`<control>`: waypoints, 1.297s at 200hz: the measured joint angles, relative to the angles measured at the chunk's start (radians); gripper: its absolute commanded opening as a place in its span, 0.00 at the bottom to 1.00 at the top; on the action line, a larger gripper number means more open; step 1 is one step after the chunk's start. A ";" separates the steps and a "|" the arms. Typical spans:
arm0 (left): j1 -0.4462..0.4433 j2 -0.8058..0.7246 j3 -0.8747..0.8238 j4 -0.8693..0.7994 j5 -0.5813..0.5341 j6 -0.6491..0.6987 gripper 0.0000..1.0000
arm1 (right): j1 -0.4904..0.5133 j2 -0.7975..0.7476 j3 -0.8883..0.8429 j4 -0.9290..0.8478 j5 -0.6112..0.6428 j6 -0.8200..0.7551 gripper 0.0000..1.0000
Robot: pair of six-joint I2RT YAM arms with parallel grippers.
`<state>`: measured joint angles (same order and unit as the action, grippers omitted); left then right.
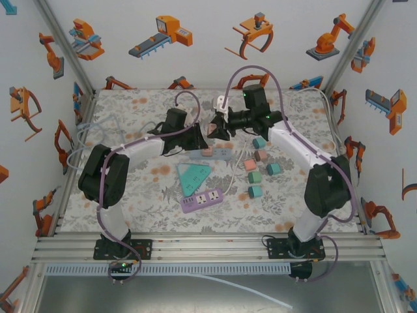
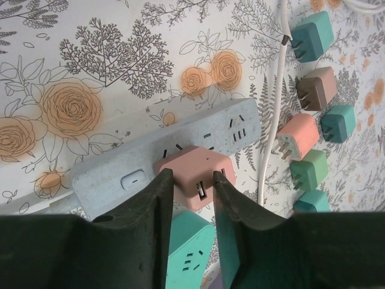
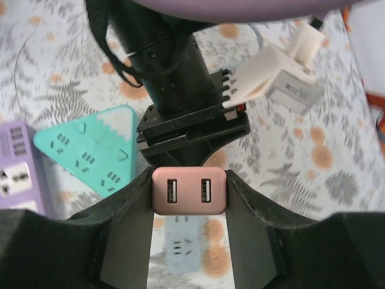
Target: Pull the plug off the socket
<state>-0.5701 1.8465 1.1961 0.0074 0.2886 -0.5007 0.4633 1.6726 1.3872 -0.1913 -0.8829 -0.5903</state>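
Observation:
My right gripper is not yet above the bare spot beside the farthest teal plug, which lies past the white cable. Next, it needs to go down across that cable to release the plug it holds.
My right gripper is shut on a pink plug whose two USB ports face the camera. It hangs in the air above the blurred grey-blue socket strip. In the top view the right gripper sits just behind the strip. A second pink plug sits on the strip, also seen from above. My left gripper reaches down at this plug's near side. Its jaws stand a narrow gap apart with nothing clamped between them.
A teal triangular socket and a purple power strip lie in front of the grey-blue strip. Several loose plugs in teal, pink, brown and green lie to the right. A white cable runs beside them.

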 measured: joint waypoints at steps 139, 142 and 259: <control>0.001 -0.298 0.023 -0.064 0.227 0.057 0.53 | -0.433 -0.256 -0.198 -0.116 0.706 1.293 0.00; -0.005 -0.312 0.016 -0.057 0.232 0.062 0.53 | -0.441 -0.249 -0.202 -0.122 0.711 1.310 0.00; -0.065 -0.505 -0.185 -0.023 0.257 0.148 0.65 | -0.525 0.188 -0.160 -0.169 0.792 1.586 0.00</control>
<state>-0.6350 1.3418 1.0111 -0.0154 0.5457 -0.3527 -0.0612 1.8610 1.2274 -0.3607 -0.0906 0.9958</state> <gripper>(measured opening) 0.631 0.439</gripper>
